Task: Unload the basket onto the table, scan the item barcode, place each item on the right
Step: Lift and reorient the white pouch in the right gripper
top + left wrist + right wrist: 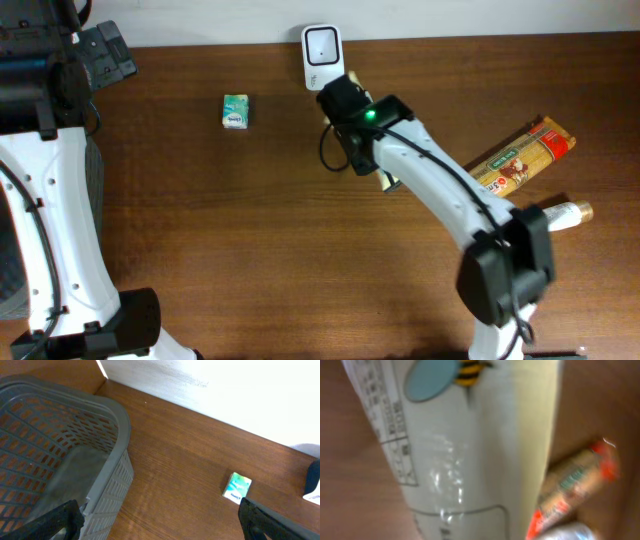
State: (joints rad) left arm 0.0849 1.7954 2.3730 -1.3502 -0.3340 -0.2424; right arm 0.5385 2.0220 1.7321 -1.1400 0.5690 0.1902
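Observation:
Open wood shows between the scanner [321, 55] and the orange pasta packet, so my right gripper should lower the pale cream packet onto the tabletop there and let go of it.
A white barcode scanner [321, 55] stands at the table's far edge. My right gripper [352, 108] is just in front of it, shut on a pale cream packet [470, 450] with a bee picture and printed text. The packet fills the right wrist view and hides the fingers. In the overhead view only its ends [389, 182] show past the gripper. My left gripper [160, 527] is open and holds nothing. It hangs at the far left, between a grey basket and a small green pack.
The grey slatted basket [60, 460] sits at the left. The small green pack [235, 110] lies left of the scanner. An orange pasta packet [520, 160] and a white tube with a gold cap [565, 213] lie at the right.

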